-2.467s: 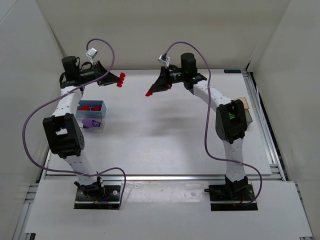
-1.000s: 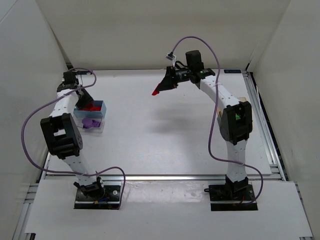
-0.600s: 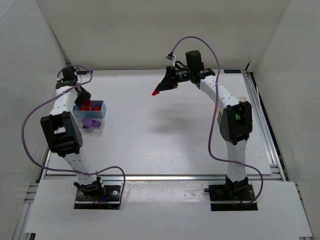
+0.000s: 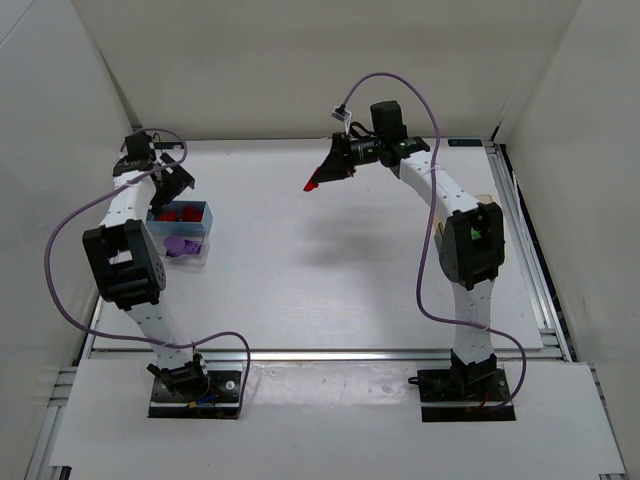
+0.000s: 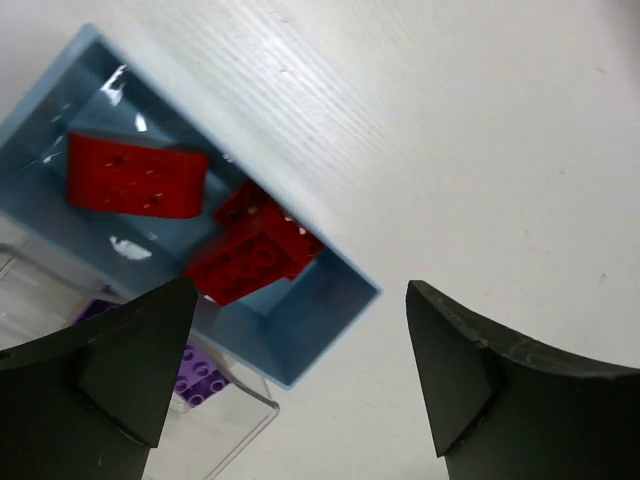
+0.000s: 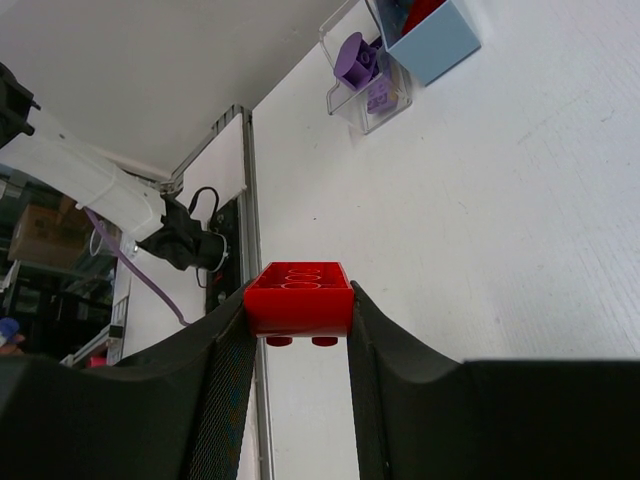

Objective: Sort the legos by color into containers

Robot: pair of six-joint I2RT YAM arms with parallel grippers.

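Observation:
My right gripper goes to the left in the top view next, over the red legos in the blue container [image 4: 204, 208] [image 6: 422, 13], and releases its lego because the colors match.
The blue container [image 4: 204, 208] at the table's left holds three red legos [image 5: 135, 175], one of them lying tilted [image 5: 250, 250]. My left gripper [image 4: 176, 184] hangs open just above that box [image 5: 300, 345], with nothing between its fingers [image 5: 130, 350]. Beside the box stands a clear container [image 4: 190, 254] holding purple legos [image 5: 195, 370]. My right gripper [image 4: 322, 175] is held high over the far middle of the table, shut on a red lego [image 6: 298, 297], which shows at the fingertips [image 4: 312, 184].
A tan container [image 4: 493, 216] stands at the right edge, partly hidden behind the right arm. White walls close in the table on three sides. In the right wrist view the blue box [image 6: 435, 40] and the clear box [image 6: 365, 75] lie far off.
My left gripper has opened over the blue container, and the red lego it carried now lies inside. The right arm has stayed still with its red lego.

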